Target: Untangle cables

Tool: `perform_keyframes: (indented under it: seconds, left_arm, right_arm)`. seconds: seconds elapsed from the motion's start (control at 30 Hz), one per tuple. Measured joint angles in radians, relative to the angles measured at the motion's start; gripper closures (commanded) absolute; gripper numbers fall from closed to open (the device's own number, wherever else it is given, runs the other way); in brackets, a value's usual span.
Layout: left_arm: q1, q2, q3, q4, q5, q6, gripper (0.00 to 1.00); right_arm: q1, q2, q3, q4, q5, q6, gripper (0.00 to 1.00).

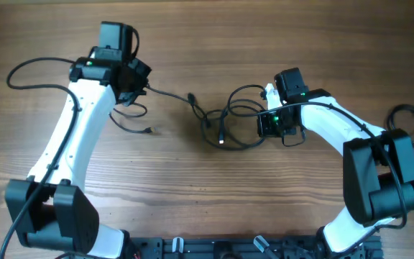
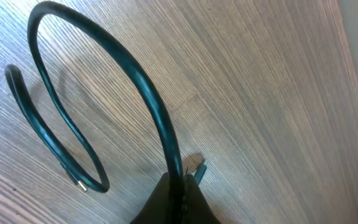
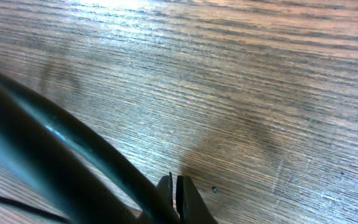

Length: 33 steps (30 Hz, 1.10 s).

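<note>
I need to move my left gripper to the left in the overhead view next and release the cable beside the loose cable end [image 1: 147,130], because the cable in my left gripper still reaches the heap of cables.
Thin black cables [image 1: 221,124] lie in a tangled bunch of loops at the table's middle. One strand runs left from the bunch to my left gripper [image 1: 132,89]. In the left wrist view the left gripper [image 2: 182,186] is shut on a cable [image 2: 143,81] that arcs up and round in a loop, ending in a small plug [image 2: 79,185]. Another small plug tip [image 2: 199,169] shows beside the jaws. My right gripper [image 1: 277,124] sits at the bunch's right edge. In the right wrist view its fingers [image 3: 176,196] are shut, and a blurred black cable [image 3: 55,149] runs into them from the left.
A loose cable end with a plug [image 1: 148,131] lies below the left gripper. A black coil [image 1: 410,124] lies at the far right edge by the right arm. The bare wooden table [image 1: 192,187] stretches toward the front.
</note>
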Motion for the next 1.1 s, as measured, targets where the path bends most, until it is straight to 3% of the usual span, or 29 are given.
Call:
perform_keyframes:
  seconds: [0.4,0.57,0.77,0.9,0.93,0.97,1.0,1.1]
  left_arm:
    - [0.272,0.000,0.000,-0.001,0.358,0.015,0.96]
    - [0.361,0.000,0.000,0.002,0.526,0.073,0.96]
    - [0.325,0.000,0.000,-0.074,0.371,0.131,0.92]
    - [0.272,0.002,0.000,-0.081,0.279,0.153,0.65]
    - [0.255,0.005,0.000,-0.080,0.266,0.163,0.46]
    - [0.242,0.008,0.000,-0.079,0.256,0.171,0.08]
    - [0.222,0.015,0.000,-0.078,0.243,0.184,0.00]
    - [0.205,0.023,0.000,-0.076,0.228,0.227,0.00]
  right_arm:
    - [0.001,0.000,0.000,0.000,-0.013,0.000,0.96]
    - [0.001,0.000,0.000,0.000,-0.013,0.000,0.96]
    - [0.001,0.000,0.000,0.000,-0.013,0.000,0.96]
    - [0.001,0.000,0.000,0.000,-0.013,0.000,0.96]
    - [0.001,0.000,0.000,0.000,-0.013,0.000,0.96]
    - [0.001,0.000,0.000,0.000,-0.013,0.000,0.96]
    - [0.001,0.000,0.000,0.000,-0.013,0.000,0.96]
    - [0.001,0.000,0.000,0.000,-0.013,0.000,0.96]
